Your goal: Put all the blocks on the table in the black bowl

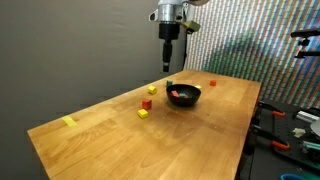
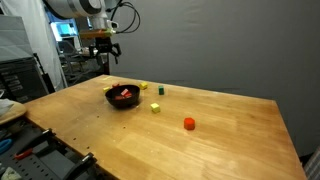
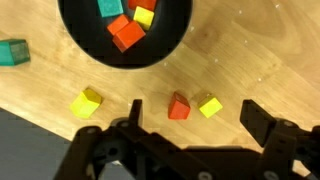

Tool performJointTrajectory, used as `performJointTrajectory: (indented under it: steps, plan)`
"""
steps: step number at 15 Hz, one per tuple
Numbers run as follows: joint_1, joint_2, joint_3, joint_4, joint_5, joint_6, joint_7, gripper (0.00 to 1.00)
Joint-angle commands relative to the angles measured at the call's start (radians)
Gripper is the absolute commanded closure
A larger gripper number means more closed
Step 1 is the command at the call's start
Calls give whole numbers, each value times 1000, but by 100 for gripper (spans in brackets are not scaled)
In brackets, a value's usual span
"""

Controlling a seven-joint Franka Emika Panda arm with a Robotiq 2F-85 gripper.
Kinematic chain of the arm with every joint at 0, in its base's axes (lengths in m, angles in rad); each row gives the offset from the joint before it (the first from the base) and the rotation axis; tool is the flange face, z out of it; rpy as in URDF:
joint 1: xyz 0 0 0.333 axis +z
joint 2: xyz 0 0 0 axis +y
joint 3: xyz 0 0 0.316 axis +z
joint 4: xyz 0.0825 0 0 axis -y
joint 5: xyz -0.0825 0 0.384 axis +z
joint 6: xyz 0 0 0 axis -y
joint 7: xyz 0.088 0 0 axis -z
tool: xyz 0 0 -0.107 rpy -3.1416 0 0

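I need to lower my gripper's open fingers around the red block (image 3: 179,106) next to the yellow one, because that red block is lying loose outside the bowl.
The black bowl (image 3: 88,45) holds several blocks (image 3: 127,35) in orange, yellow, red and teal. It sits mid-table in both exterior views, bowl (image 1: 184,101) (image 2: 114,101). My gripper (image 3: 195,108) hangs open and empty high above the table, just beside the bowl, gripper (image 1: 170,58) (image 2: 103,55). In the wrist view, a red block (image 3: 179,106) and a yellow block (image 3: 210,106) lie on the wood far below, between my fingers. Another yellow block (image 3: 87,101) and a teal block (image 3: 13,52) lie to the left. An orange block (image 2: 188,124) sits apart.
The light wood table (image 1: 120,140) carries more scattered blocks: a yellow one (image 1: 68,122) near the bowl and a red one beyond the bowl. Tools lie on a bench (image 1: 290,135) past the table edge. A grey curtain hangs behind.
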Motion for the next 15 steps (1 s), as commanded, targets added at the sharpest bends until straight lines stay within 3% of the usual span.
performJointTrajectory:
  steps: [1,4,7,12,15]
  plan:
    - [15,4,-10,9,4,-4,-2,0]
    - [15,7,-13,2,4,-5,-1,0]
    - [-3,33,-20,-30,81,25,47,0]
    - [-10,202,-25,73,159,173,76,0]
    - [26,294,-38,149,114,252,122,0]
